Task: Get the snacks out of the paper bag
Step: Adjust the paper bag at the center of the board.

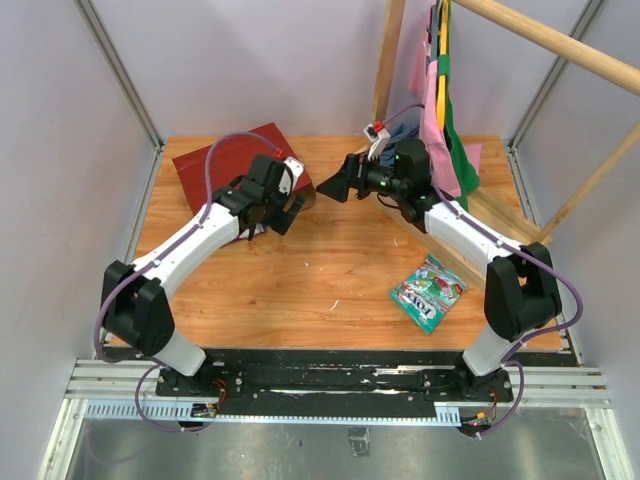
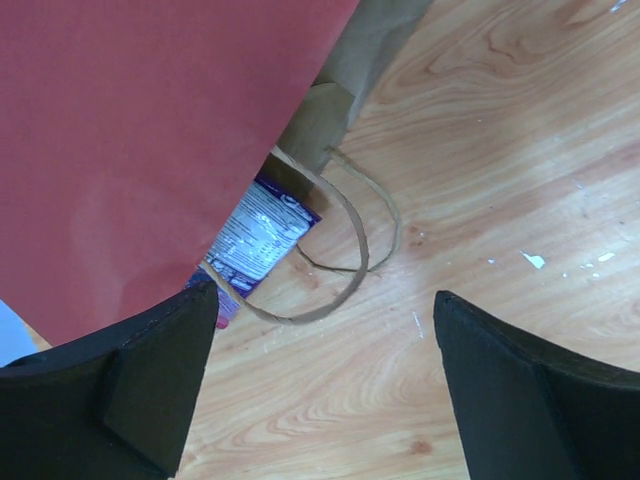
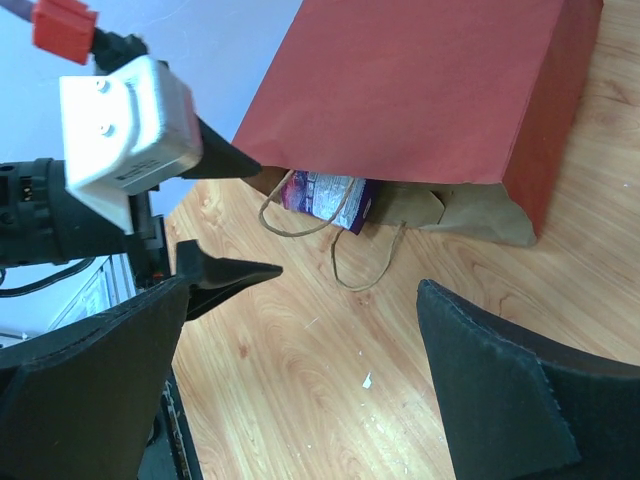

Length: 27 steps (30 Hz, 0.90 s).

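The upper twine handle's loop bows out from the bag's opening (image 2: 325, 300), so next my left gripper will move its open fingers outward around the loop and close.
The dark red paper bag (image 1: 225, 160) lies flat at the back left of the table, its mouth towards the middle. It also shows in the left wrist view (image 2: 150, 130) and the right wrist view (image 3: 420, 90). A purple snack packet (image 2: 262, 232) sticks halfway out of the mouth, under the twine handles (image 2: 345, 250); the right wrist view shows the packet (image 3: 330, 195) too. A teal and green snack packet (image 1: 428, 292) lies on the table at the front right. My left gripper (image 1: 300, 198) is open and empty just in front of the bag's mouth (image 2: 325, 300). My right gripper (image 1: 330, 187) is open and empty, facing the mouth from the right (image 3: 305, 295).
Pink and green garments (image 1: 440, 110) hang from a wooden frame (image 1: 530, 35) at the back right. A pale wooden frame (image 1: 490, 215) lies along the table's right side. The two grippers are close together near the bag's mouth.
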### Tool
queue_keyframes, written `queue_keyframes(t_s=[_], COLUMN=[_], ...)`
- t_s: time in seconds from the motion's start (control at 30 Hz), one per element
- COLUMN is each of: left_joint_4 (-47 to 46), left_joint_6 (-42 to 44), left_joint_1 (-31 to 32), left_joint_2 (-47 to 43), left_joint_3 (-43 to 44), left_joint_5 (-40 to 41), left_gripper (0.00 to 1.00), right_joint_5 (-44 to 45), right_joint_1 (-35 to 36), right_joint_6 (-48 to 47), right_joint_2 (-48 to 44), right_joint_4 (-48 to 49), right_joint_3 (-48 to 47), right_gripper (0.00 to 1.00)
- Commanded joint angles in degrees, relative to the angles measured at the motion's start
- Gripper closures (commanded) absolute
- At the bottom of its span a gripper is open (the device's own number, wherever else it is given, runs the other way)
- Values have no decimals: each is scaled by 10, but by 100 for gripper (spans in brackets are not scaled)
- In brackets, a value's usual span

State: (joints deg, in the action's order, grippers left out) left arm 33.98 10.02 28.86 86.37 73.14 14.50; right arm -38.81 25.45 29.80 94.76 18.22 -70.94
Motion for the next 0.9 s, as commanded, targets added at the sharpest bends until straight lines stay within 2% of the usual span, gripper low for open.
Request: queue_keyframes(t_s=[0.0,0.17,0.27,0.37,0.57,0.67,0.73,0.87], left_joint_4=[16,30,30,30,42,57,62,49], left_joint_6=[26,22,19,14,16,16,13,-10], left_joint_1=[1,1,1,-1,-13,-18,-18,-18], left_joint_2=[30,64,72,75,77,81,85,86], left_joint_3=[44,67,58,55,73,96,110,127], left_joint_5=[36,47,45,43,11,1,12,51], left_gripper=[9,19,22,38,58,80,98,100], right_joint_5=[-19,-20,-18,-17,-18,-9,13,95], right_joint_1=[2,1,-1,-2,-2,4,20,60], right_joint_6=[-3,-11,-17,-16,-2,24,40,42], right_joint_2=[-15,-20,-24,-26,-34,-38,-38,-36], right_joint_4=[16,10,6,6,7,25,36,31], right_joint_3=[7,7,10,11,5,6,9,17], right_gripper=[1,1,1,1,1,1,1,1])
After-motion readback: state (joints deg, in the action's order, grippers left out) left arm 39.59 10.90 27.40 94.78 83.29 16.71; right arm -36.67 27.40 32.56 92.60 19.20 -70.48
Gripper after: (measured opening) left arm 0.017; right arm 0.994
